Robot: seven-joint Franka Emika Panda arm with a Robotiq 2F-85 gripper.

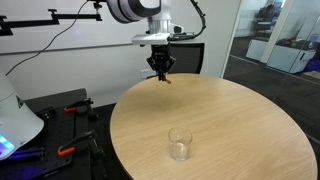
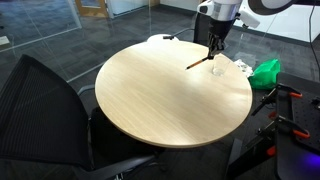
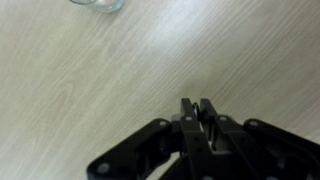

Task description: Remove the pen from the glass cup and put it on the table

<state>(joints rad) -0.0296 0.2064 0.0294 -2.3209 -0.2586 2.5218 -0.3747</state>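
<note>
My gripper shifts away from the glass cup toward the black chair's side next and brings the pen down toward the table.
My gripper (image 1: 160, 70) is shut on the pen (image 2: 197, 63), a thin orange stick with a dark tip that slants out from between the fingertips, above the round wood-coloured table (image 1: 230, 120). In an exterior view the gripper (image 2: 214, 50) hangs over the table's far side. The glass cup (image 1: 179, 145) stands upright and empty near the table's edge, apart from the gripper; it also shows in an exterior view (image 2: 217, 69). In the wrist view the shut fingers (image 3: 196, 106) hold a thin sliver of the pen, and the cup's rim (image 3: 97, 4) sits at the top edge.
A black office chair (image 2: 50, 100) stands against the table's side. A green object (image 2: 267, 70) and red-handled tools (image 2: 285, 115) lie beyond the table's edge. A white device (image 1: 15, 115) and red clamps (image 1: 70, 110) sit on a dark stand beside the table.
</note>
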